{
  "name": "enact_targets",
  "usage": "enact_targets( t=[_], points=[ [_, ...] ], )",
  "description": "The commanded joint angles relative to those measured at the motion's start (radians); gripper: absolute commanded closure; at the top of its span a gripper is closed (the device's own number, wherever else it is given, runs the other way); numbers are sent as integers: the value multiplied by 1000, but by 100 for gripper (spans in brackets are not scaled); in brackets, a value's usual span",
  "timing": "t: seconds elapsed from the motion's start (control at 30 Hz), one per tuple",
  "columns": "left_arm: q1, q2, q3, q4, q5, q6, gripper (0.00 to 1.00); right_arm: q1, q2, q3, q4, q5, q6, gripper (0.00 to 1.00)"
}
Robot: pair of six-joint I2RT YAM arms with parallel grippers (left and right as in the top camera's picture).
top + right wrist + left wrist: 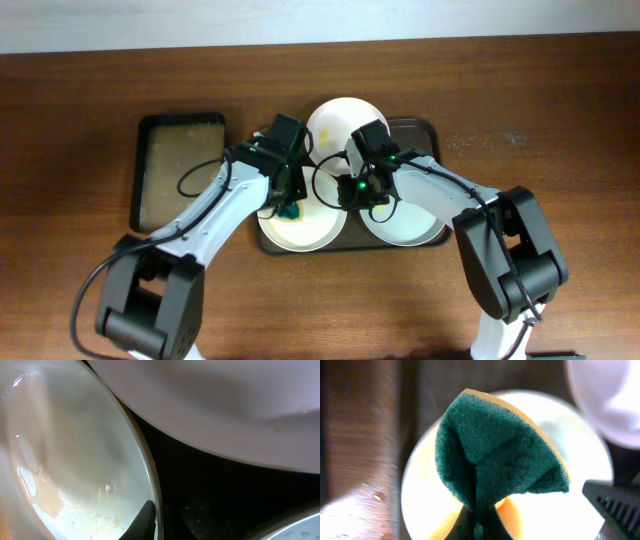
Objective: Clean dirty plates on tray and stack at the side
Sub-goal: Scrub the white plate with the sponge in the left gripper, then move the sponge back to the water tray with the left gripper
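I need to lift my right gripper, go across the tray, lower the plate and let go of it, because the bare wooden table lies to its right in the overhead view.
Three white plates lie on the dark brown tray (428, 126): one at the back (335, 125), one front left (305, 233), one front right (410, 226). My left gripper (290, 203) is shut on a green sponge with a yellow back (495, 450) and holds it over the front-left plate (582, 465). My right gripper (363, 194) is at that plate's right rim. In the right wrist view one finger (145, 520) lies inside the rim of this plate (65, 450), which has small yellowish spots. The other finger is hidden in the dark.
A smaller black tray with a tan inside (180, 170) stands on the wooden table left of the brown tray. In the right wrist view the back plate (225, 400) overhangs the dark tray floor (225, 495).
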Motion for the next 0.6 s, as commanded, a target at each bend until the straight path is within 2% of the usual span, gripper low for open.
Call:
enact_targets(
  t=[0.0,0.17,0.4,0.57],
  points=[
    [-2,60,-53,2,77,1,100,-4,13,-16,-6,47,-1,90],
    [-1,74,-76,5,26,1,100,-4,13,-16,-6,57,-1,90],
    [-1,71,-95,-44,-363,1,100,-4,13,-16,-10,57,-1,90],
    [4,26,-40,-68,-414,1,100,-4,13,-16,-10,58,-2,90]
  ],
)
